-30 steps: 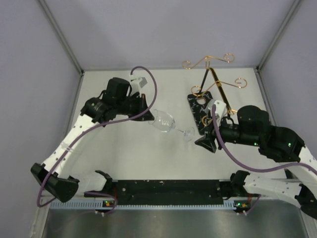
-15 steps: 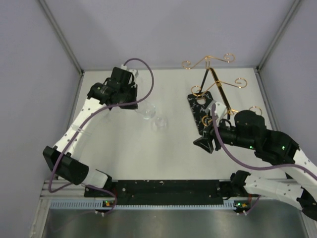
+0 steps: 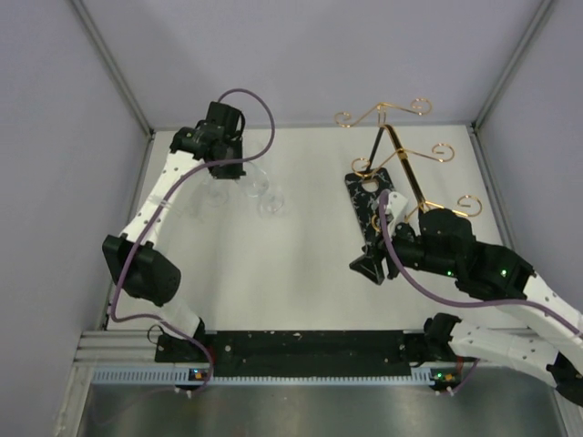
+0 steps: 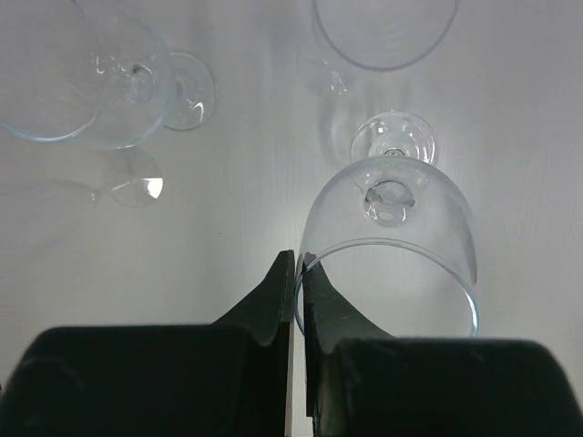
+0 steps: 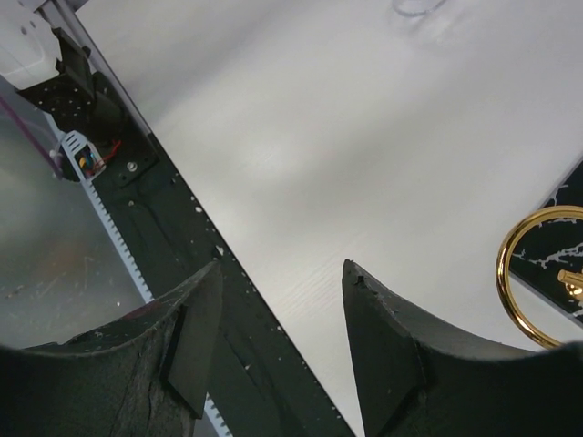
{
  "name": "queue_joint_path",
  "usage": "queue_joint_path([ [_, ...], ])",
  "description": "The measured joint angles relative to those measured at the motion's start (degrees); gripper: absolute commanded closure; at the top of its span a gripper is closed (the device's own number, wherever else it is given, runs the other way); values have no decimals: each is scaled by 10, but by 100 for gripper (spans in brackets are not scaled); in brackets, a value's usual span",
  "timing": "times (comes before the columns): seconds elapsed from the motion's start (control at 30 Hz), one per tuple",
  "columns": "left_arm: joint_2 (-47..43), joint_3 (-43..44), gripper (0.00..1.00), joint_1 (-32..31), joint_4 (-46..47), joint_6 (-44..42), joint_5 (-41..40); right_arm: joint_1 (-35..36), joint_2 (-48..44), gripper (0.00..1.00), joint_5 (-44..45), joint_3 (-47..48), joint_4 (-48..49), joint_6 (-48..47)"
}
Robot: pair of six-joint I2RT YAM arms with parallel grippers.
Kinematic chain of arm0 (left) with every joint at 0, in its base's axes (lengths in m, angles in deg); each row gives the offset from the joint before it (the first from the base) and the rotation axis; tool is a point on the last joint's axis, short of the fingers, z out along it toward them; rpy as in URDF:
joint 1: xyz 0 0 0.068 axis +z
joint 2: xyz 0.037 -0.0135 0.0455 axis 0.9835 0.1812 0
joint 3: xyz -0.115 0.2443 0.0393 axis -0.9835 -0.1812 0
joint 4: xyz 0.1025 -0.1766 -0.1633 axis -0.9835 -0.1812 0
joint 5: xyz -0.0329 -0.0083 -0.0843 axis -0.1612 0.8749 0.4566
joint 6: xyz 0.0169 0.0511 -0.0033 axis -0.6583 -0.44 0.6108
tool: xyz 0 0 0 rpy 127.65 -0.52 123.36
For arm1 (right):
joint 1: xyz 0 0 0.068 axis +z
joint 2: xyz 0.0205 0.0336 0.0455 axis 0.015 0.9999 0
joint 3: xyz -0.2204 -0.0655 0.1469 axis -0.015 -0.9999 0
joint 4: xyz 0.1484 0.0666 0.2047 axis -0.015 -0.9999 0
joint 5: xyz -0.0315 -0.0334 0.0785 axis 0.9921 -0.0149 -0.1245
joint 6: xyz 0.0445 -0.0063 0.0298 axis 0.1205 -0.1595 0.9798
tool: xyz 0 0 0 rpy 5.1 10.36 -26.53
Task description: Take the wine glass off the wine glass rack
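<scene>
The robot's left gripper should next go down, back and to the left in the top view, then put its glass on the tabletop, since another glass stands close beyond it.
The wine glass rack [image 3: 393,137], gold wire with curled arm ends on a black marbled base [image 3: 366,202], stands at the right back. My left gripper [image 3: 228,173] is far from it at the back left. In the left wrist view it [image 4: 299,259] is shut on the rim of a clear wine glass [image 4: 387,237], held upright with its foot [image 4: 393,137] showing through the bowl. This glass is faint in the top view [image 3: 221,188]. My right gripper [image 3: 367,267] is open and empty in front of the rack base. The right wrist view [image 5: 282,269] shows a gold ring [image 5: 537,278].
Three more clear glasses stand near the held one [image 4: 82,73] [image 4: 383,32], faint in the top view [image 3: 266,193]. The black rail [image 3: 310,350] runs along the table's near edge. Grey walls close in the left, back and right.
My left arm has carried the glass from the table's middle to the back left and turned it upright beside the other glasses. My right gripper has drifted slightly forward and left, still open.
</scene>
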Motion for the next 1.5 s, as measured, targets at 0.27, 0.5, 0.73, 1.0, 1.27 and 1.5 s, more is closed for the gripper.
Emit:
queue_joint_path([
  [0.27,45,35,100,1,-33,-2,-70,0,-8,42,3,-23,10,0],
  [0.5,45,34,100,1,-66,-2,-118,0,-3,41,7,-38,20,-2],
  [0.73,45,10,100,1,-69,-2,-141,0,12,40,7,-42,32,-4],
  [1.0,45,-19,100,1,-70,-2,-152,0,8,39,7,-47,33,-4],
  [1.27,45,-31,88,1,-68,-2,-162,0,-2,36,7,-58,35,-2],
  [1.5,45,-41,67,1,-61,-2,-164,0,-3,34,7,-60,36,3],
])
